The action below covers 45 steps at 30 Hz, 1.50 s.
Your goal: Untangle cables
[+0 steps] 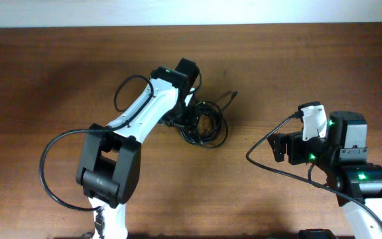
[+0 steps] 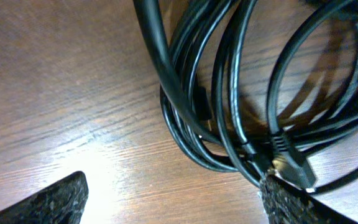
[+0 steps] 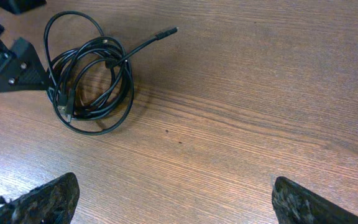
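I will next move my left gripper outward and down over the cords at the coil's edge, just ahead of my open fingers.
The cables [image 1: 206, 124] lie as a tangled coil of thin black cords at the table's middle, one plug end [image 1: 232, 95] sticking out to the upper right. My left gripper [image 1: 186, 118] is open right at the coil's left edge, low over the table. In the left wrist view the coil [image 2: 241, 106] fills the upper right, and a metal-tipped plug [image 2: 294, 167] lies against my right fingertip; nothing is between the fingers [image 2: 173, 199]. My right gripper [image 3: 173, 199] is open and empty over bare wood, well to the right of the coil [image 3: 92, 81].
The left arm's own thicker black cable [image 1: 52, 172] loops out on the left. The right arm's cable [image 1: 270, 156] loops beside its wrist. A white wall edge [image 1: 191, 12] runs along the table's far side.
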Available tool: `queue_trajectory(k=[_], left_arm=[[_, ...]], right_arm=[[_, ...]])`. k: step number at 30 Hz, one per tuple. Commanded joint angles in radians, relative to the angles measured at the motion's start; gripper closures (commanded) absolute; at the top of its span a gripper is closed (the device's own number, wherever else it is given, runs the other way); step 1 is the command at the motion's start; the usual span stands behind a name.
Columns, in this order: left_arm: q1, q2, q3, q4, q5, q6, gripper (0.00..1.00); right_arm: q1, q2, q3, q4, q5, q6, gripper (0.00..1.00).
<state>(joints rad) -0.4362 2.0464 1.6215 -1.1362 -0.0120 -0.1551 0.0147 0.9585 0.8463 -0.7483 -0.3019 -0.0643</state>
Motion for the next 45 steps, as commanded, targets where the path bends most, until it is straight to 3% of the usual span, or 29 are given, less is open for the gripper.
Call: queue_trajectory(k=[1, 18, 24, 27, 29, 33, 34, 35, 36, 45], left_arm=[[0.007, 0.006, 0.056, -0.025, -0.003, -0.008, 0.09], [0.042, 0.014, 0.055, 0.088, 0.035, -0.009, 0.09], [0.039, 0.074, 0.049, 0.103, 0.042, -0.012, 0.16], [0.039, 0.099, 0.048, 0.103, 0.042, -0.012, 0.25], [0.039, 0.102, 0.048, 0.103, 0.043, -0.012, 0.50], [0.039, 0.103, 0.043, 0.106, 0.042, -0.012, 0.64], [0.039, 0.103, 0.043, 0.104, 0.043, -0.012, 0.83], [0.037, 0.103, 0.043, 0.103, 0.043, -0.012, 0.95], [0.035, 0.103, 0.043, 0.102, 0.050, -0.012, 1.00], [0.031, 0.103, 0.014, 0.114, 0.057, -0.013, 1.00]], right_arm=[[0.006, 0.009, 0.024, 0.003, 0.020, -0.011, 0.02], [0.006, 0.059, 0.024, 0.003, 0.019, -0.011, 0.02], [0.006, 0.059, 0.024, 0.003, 0.019, -0.011, 0.02], [0.006, 0.059, 0.024, 0.003, 0.019, -0.011, 0.02], [0.006, 0.059, 0.024, 0.003, 0.019, -0.011, 0.02], [0.006, 0.059, 0.023, 0.003, 0.019, -0.011, 0.01], [0.006, 0.059, 0.024, 0.003, 0.019, -0.011, 0.02], [0.006, 0.059, 0.024, 0.003, 0.019, -0.011, 0.02], [0.006, 0.059, 0.024, 0.003, 0.019, -0.011, 0.02], [0.006, 0.059, 0.024, 0.001, 0.019, -0.011, 0.02]])
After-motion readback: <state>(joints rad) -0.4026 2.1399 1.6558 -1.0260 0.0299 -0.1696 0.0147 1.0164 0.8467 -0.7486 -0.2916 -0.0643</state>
